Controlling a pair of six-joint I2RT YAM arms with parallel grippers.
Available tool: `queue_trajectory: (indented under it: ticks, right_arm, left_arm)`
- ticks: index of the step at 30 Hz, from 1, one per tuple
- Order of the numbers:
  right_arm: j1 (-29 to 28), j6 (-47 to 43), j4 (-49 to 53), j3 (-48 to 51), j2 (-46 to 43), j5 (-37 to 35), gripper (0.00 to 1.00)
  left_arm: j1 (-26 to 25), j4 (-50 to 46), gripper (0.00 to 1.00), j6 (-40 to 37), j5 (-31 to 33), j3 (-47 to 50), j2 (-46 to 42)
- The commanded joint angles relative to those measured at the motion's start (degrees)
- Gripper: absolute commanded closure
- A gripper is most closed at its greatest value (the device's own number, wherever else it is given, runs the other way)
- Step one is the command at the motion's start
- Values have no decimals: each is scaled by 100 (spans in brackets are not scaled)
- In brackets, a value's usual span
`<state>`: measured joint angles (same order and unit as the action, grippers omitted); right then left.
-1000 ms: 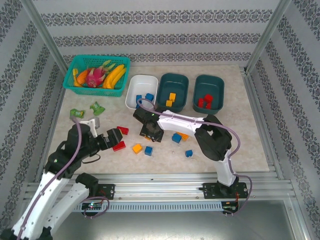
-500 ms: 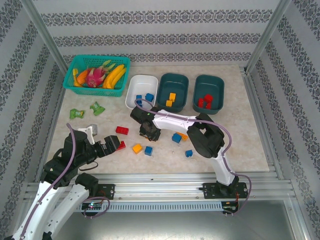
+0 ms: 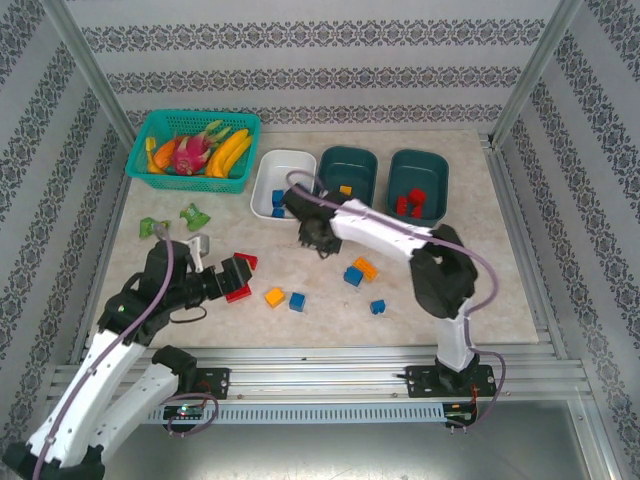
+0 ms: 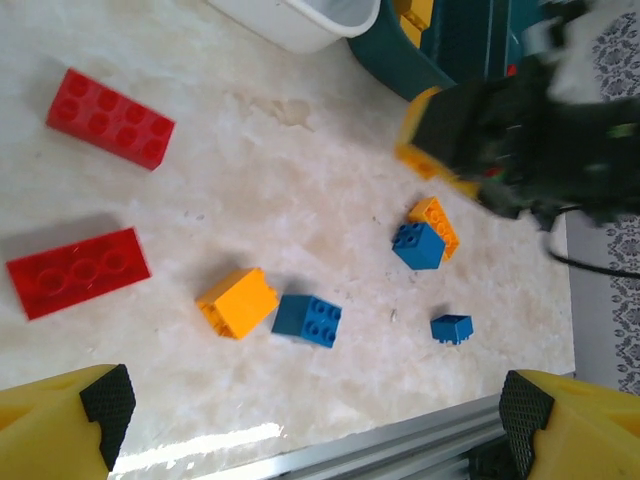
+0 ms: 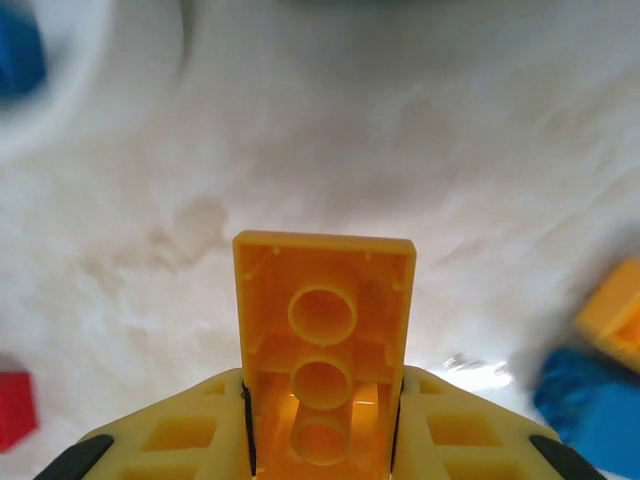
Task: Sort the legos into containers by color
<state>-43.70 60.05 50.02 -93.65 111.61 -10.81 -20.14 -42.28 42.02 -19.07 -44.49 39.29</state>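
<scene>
Next, my right gripper carries the long orange lego outward over the near half of the middle teal container and opens, because orange legos sit inside.
My right gripper is shut on a long orange lego, held above the table just in front of the white container; the left wrist view catches this lego too. My left gripper is open, with nothing between its fingers, over two red legos. Loose on the table lie an orange lego, blue legos, and a blue one against an orange one. Blue legos sit in the white container, orange ones in the middle teal container, red ones in the right teal container.
A turquoise basket of toy fruit stands at the back left. Two green wrappers lie in front of it. An aluminium rail runs along the table's near edge.
My right gripper has shut on the orange lego and carried it up and back toward the containers. My left gripper pulled back, then came forward again over the red legos.
</scene>
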Motion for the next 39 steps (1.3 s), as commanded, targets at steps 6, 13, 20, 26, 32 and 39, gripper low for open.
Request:
queue_trajectory:
  ticks: [6,13,20,26,32,39]
  right_arm:
    - [1359,-1480,683,-1168,507,62,78]
    - [1815,-1780,827,-2122,1498,97,79]
    - [1961,-1681,928,-2532,2146,458,74]
    - [1949,-1620,1021,-2759,2274,552,60]
    - [1912,-1656,988,-2916,1924,551,51]
    - [1771,-1805,967,-3226,1146,427,49]
  left_arm:
    - [-128,2020,3,-181,-383,-864,1930]
    - [-273,2609,3,-164,-380,-1556,3240]
    - [-402,2715,4,-185,-299,-1900,3964]
    - [-430,2630,4,-188,-204,-2030,4127]
    - [-440,2443,4,-225,-79,-2071,3954]
    - [-438,1919,4,-288,120,-2171,3569]
